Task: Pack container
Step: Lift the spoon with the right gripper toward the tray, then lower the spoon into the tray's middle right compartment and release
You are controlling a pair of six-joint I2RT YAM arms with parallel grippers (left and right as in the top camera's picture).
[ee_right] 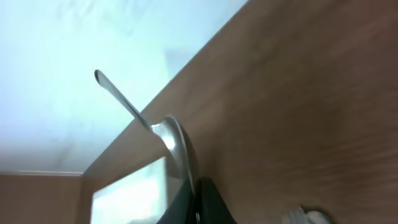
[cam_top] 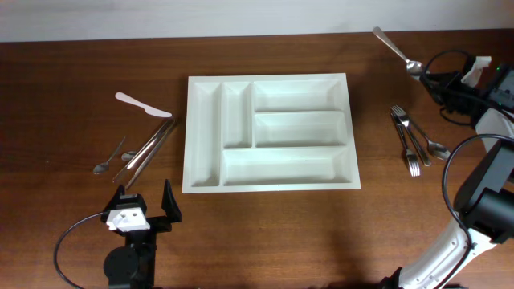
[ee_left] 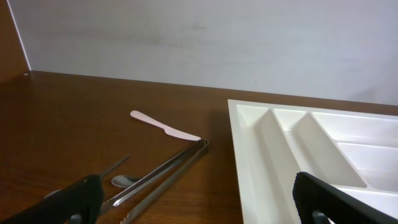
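The right gripper swings the spoon to the left in the overhead view and back next, then lowers it into the container's middle long section [cam_top: 299, 129], which is empty.
The white five-compartment container [cam_top: 206, 183] lies empty in the middle of the table; it also shows in the left wrist view [ee_left: 249, 155] and, blurred, in the right wrist view [ee_right: 127, 190]. My right gripper [cam_top: 423, 74] is at the far right, shut on the bowl end of a metal spoon [cam_top: 393, 46] whose handle points up and left; the right wrist view shows the spoon [ee_right: 127, 106] clamped in the jaws [ee_right: 196, 202]. My left gripper [cam_top: 147, 199] is open and empty near the front left, just left of the container, and shows in its wrist view [ee_left: 199, 199].
Left of the container lie a white plastic knife [cam_top: 143, 104], metal tongs [cam_top: 150, 147] and a small spoon [cam_top: 108, 159]; the knife [ee_left: 165, 126] and tongs [ee_left: 158, 177] show in the left wrist view. Right of the container lie several forks and a spoon [cam_top: 412, 142].
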